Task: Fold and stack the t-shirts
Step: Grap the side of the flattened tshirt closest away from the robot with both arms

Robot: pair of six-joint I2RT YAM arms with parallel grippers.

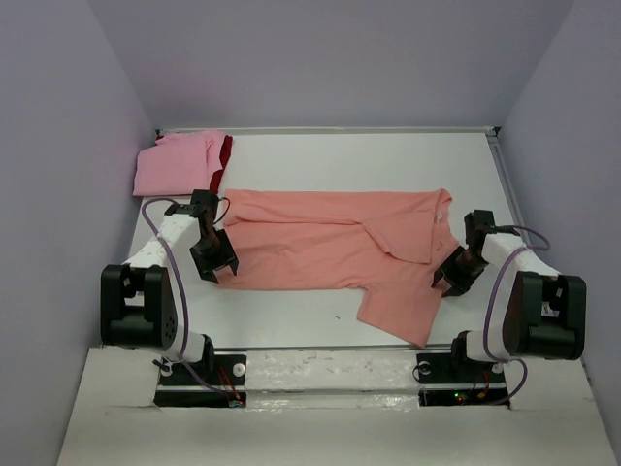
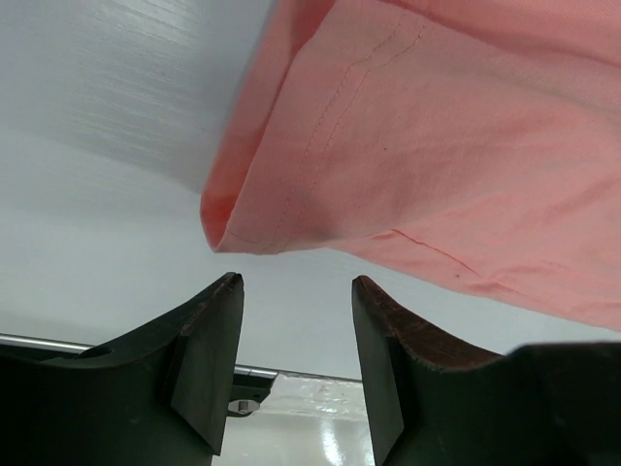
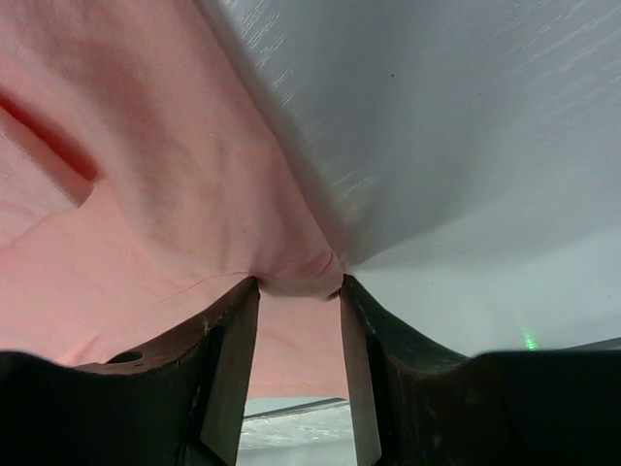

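My left gripper will next move its open fingers down onto the shirt's near hem corner and close them, because that corner is below, just beyond the empty fingers.
A salmon-orange t-shirt lies spread across the middle of the table, one sleeve pointing toward the near edge. My left gripper hangs open just off its near-left hem corner, with nothing between the fingers. At the shirt's right edge, my right gripper straddles the cloth. Its jaws stand apart, with a puckered fold of the shirt lying between the tips. A lighter pink t-shirt lies folded at the back left, on top of a dark red one.
The white table is boxed in by lilac walls on three sides. A metal rail runs along its right side. The arm bases stand at the near corners.
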